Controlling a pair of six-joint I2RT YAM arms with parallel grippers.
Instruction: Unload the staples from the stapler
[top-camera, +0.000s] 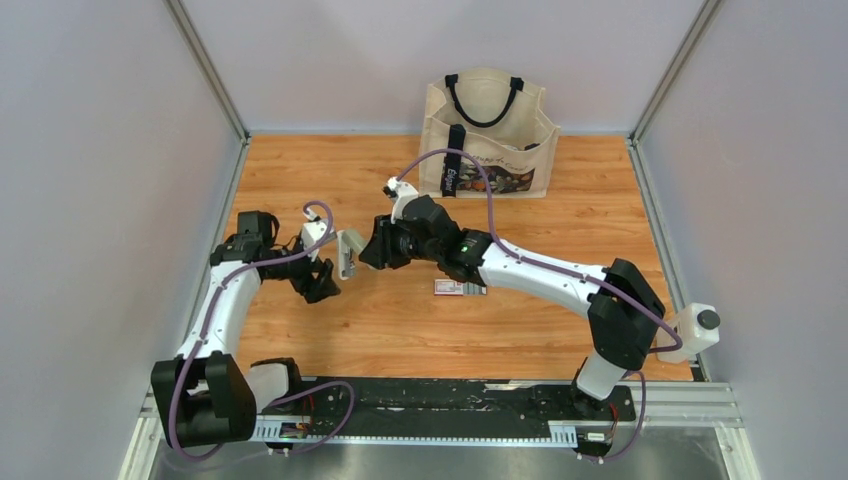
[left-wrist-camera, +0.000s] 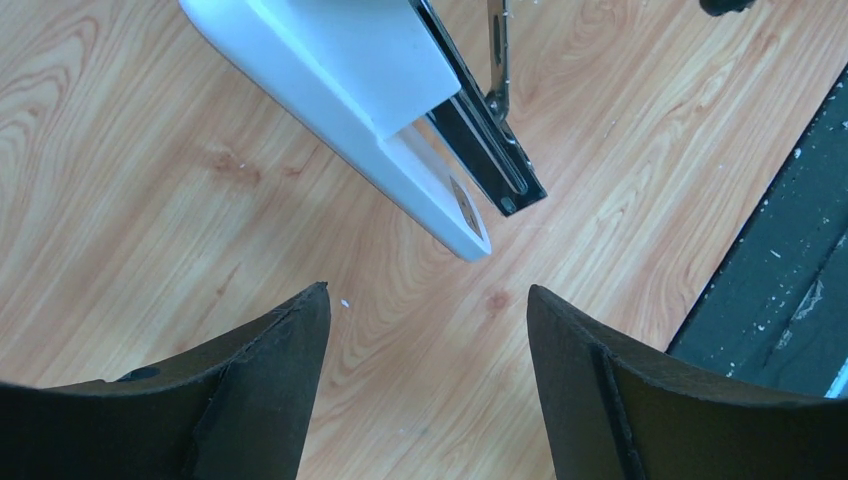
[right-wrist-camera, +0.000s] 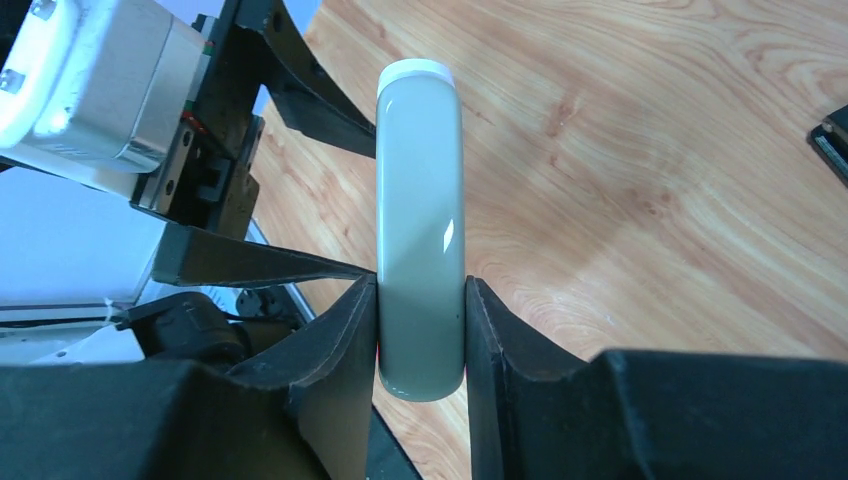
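Observation:
Next, my right gripper should go left in the top view and down to release the stapler (top-camera: 349, 252) on the bare table, since it hangs clear above the table.
My right gripper (top-camera: 372, 246) is shut on a pale grey-green stapler (top-camera: 349, 252) and holds it above the wooden table. In the right wrist view the fingers clamp the sides of the stapler's lid (right-wrist-camera: 421, 230), with the right gripper (right-wrist-camera: 421, 300) at its front end, away from the hinge. My left gripper (top-camera: 320, 284) is open and empty just left of and below the stapler. In the left wrist view the stapler (left-wrist-camera: 400, 130) hangs open above the left gripper (left-wrist-camera: 428, 295), its lid swung away from the dark metal magazine, which stays by the white base. No staple strip can be made out.
A beige tote bag (top-camera: 487, 135) stands at the back of the table. A small red-and-white box (top-camera: 460, 288) lies flat under my right forearm. A black rail (top-camera: 440, 400) runs along the near edge. Grey walls close in left and right.

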